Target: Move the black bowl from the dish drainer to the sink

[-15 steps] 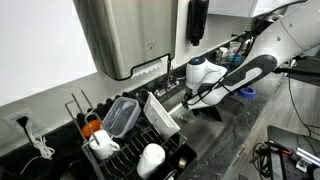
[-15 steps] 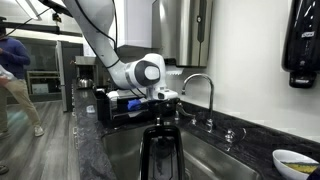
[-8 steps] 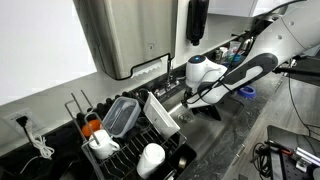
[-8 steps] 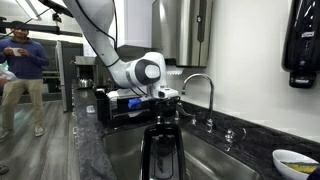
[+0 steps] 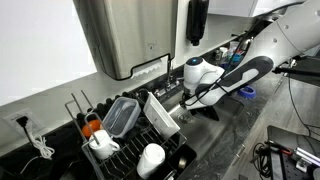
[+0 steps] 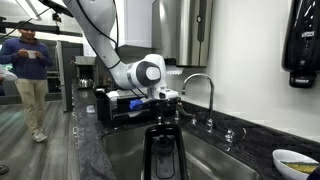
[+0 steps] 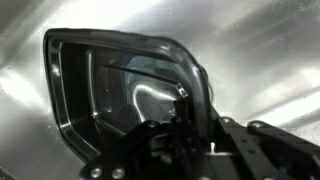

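Note:
The black bowl (image 6: 160, 152) still hangs above the sink's steel bottom, so I should lower my gripper deeper into the sink and let go of the bowl's rim there.
The black bowl (image 7: 105, 95) fills the wrist view, tipped on edge, with bright steel of the sink (image 7: 265, 50) behind it. My gripper (image 7: 185, 108) is shut on the bowl's rim at its right side. In an exterior view the bowl (image 6: 160, 152) hangs upright under the gripper (image 6: 163, 108), inside the sink (image 6: 220, 160) beside the chrome faucet (image 6: 200, 80). From the opposite side, the gripper (image 5: 192, 97) is low over the basin, away from the dish drainer (image 5: 125, 152). The drainer (image 6: 112, 106) stands behind the arm.
In the drainer stand a white mug (image 5: 151, 158), a white square plate (image 5: 161, 115) and a translucent grey tub (image 5: 120, 115). A steel dispenser (image 5: 125, 35) hangs above. A person (image 6: 30, 80) stands in the background. A dish (image 6: 296, 160) sits on the counter.
The arm and the held bowl have barely shifted. The person in the background has walked further into view.

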Robot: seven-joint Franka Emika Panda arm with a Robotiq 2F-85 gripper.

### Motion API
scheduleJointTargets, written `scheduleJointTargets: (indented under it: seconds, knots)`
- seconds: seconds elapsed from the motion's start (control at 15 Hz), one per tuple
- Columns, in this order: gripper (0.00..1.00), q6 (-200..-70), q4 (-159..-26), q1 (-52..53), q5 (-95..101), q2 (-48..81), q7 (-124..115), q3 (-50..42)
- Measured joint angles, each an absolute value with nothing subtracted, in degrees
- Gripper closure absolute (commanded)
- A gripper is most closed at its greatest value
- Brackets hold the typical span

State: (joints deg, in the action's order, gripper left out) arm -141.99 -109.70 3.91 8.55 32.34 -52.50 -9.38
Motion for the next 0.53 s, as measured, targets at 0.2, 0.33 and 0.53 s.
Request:
scheduleJointTargets:
  seconds: [0.2,0.33,0.53]
  knots:
    - [0.94,-142.01,-107.38,4.43,8.65,35.53,-50.56,-9.3]
    - [0.94,-142.01,-105.9,4.96,9.18,38.03,-49.33,-9.41]
    - [0.94,-142.01,-103.89,6.1,10.76,41.84,-48.03,-10.22]
